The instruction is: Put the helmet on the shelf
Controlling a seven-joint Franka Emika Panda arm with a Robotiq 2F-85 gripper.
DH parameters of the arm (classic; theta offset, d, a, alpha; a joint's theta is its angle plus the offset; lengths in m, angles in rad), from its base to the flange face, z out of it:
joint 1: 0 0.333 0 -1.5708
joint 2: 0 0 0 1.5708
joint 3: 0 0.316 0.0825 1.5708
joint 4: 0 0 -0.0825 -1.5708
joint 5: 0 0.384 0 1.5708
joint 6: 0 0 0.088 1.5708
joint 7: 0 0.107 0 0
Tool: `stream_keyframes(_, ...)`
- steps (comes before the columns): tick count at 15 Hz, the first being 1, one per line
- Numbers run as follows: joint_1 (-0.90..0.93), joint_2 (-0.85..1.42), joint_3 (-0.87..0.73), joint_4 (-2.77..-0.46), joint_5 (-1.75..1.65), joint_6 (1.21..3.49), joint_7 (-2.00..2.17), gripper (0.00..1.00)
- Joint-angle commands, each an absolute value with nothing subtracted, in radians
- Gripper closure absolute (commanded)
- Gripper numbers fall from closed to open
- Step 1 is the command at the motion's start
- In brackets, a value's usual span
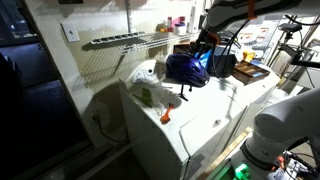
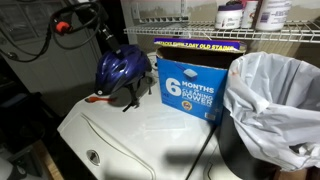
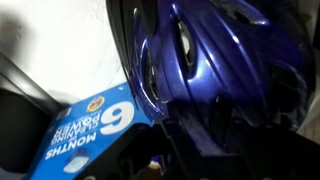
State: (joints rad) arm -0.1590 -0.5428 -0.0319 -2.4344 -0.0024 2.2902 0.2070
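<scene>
The gripper rises toward the white wire shelf [image 2: 168, 28] next, since the shelf runs beyond the box beside the gripper, higher than the tilted helmet, but the helmet will slip out of the fingers and drop onto the white machine below.
The glossy dark blue helmet [image 2: 122, 70] is tilted just above the white appliance top, its straps dangling, right beside the blue-and-orange box [image 2: 190, 85]. It also shows in an exterior view [image 1: 187, 68] and fills the wrist view [image 3: 220, 60]. My gripper [image 2: 106, 40] is at the helmet's upper edge and looks shut on it; it also shows in an exterior view [image 1: 205, 46]. The fingertips are dark and mostly hidden in the wrist view. The white wire shelf [image 1: 130, 40] runs along the wall above and behind the appliance, and also shows in an exterior view [image 2: 280, 36].
The white appliance [image 2: 150, 135] carries a small orange object [image 2: 97, 99] and a crumpled white bag [image 1: 145, 73]. A black bin with a white liner [image 2: 270, 95] stands beside the box. Bottles [image 2: 232, 14] stand on the shelf. The box shows in the wrist view [image 3: 85, 130].
</scene>
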Motion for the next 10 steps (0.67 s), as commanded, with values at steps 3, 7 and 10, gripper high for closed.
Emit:
stream_keyframes(3,-0.169,-0.561,-0.04,-2.33,0.001,2.456,0.219,0.86)
stream_keyframes(7,-0.164,-0.54,-0.041,-2.315,0.008,2.552,0.214,0.86)
stream_keyframes(10,-0.169,-0.528,-0.032,-2.32,-0.016,2.541,0.196,0.86)
